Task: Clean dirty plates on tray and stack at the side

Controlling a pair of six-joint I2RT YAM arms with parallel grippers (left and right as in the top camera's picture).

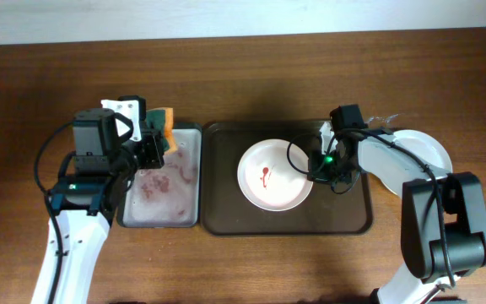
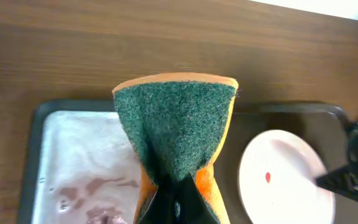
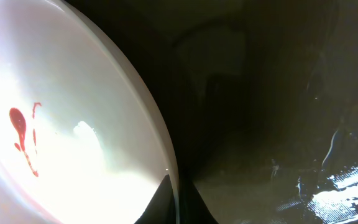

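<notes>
I next need to wipe the plate's red smear with my left gripper, lower onto the grey tray's near end (image 1: 175, 199), below and back from it, and release the sponge.
One dirty plate (image 1: 272, 177), whitish with a red sauce smear, lies on the dark brown tray (image 1: 226, 215). My right gripper (image 1: 317, 163) is shut on its right rim; in the right wrist view the rim (image 3: 166, 155) runs between the two fingers (image 3: 178, 202) and the smear (image 3: 23, 137) shows at left. My left gripper (image 1: 160, 135) is shut on an orange sponge with a green scouring face (image 2: 176, 134), held above the far edge of the grey tray (image 2: 73, 149). The plate also shows in the left wrist view (image 2: 284, 180). A whitish plate lies on the table right of the brown tray.
The narrow grey tray (image 1: 188, 181) left of the brown tray carries pinkish sauce smears and water. The right arm reaches across the brown tray's right end. Bare wooden table (image 1: 251, 76) lies behind both trays.
</notes>
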